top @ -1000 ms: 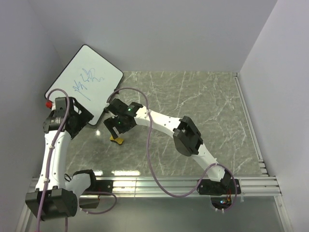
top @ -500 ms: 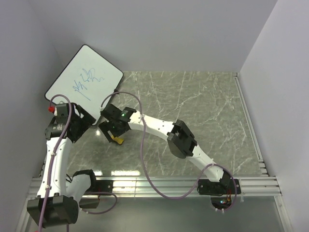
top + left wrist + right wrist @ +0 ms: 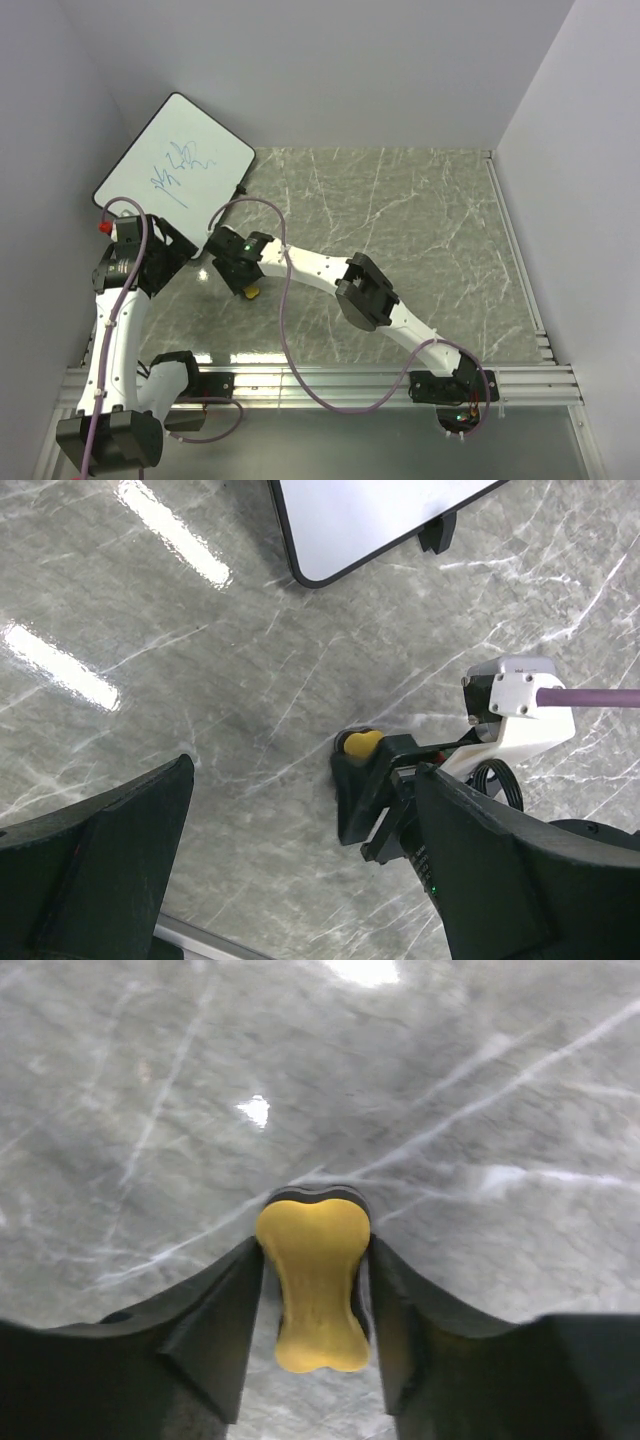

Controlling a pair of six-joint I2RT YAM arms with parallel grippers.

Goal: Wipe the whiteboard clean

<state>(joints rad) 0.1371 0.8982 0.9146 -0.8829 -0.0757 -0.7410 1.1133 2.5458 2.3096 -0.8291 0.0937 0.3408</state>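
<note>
My left gripper turns and moves outward onto the whiteboard's near edge (image 3: 281, 525) next, open fingers on either side of it, since that edge is closest and clear of scribbles.
The whiteboard (image 3: 175, 165) leans at the back left corner with blue scribbles on its face; its lower corner (image 3: 370, 520) shows in the left wrist view. A yellow bone-shaped eraser (image 3: 313, 1280) lies on the marble table (image 3: 430, 230), just right of the left arm. My right gripper (image 3: 313, 1250) is down over it, both fingers pressed against its sides. From above only a sliver of the eraser (image 3: 251, 292) peeks out under the right gripper (image 3: 240, 280). My left gripper (image 3: 305, 780) hangs open above the table, looking down at the eraser (image 3: 360, 744); it sits left of the right gripper (image 3: 365, 780).
A small black foot (image 3: 437, 532) props the whiteboard's lower edge. A red piece (image 3: 100, 226) sits on the left arm. White walls close in at left, back and right. A metal rail (image 3: 350, 380) runs along the near edge. A purple cable (image 3: 290, 330) loops off the right arm.
The right arm swung left and lowered over the eraser, and its jaws closed in on the eraser's sides. The left arm drew back slightly from the whiteboard, staying open.
</note>
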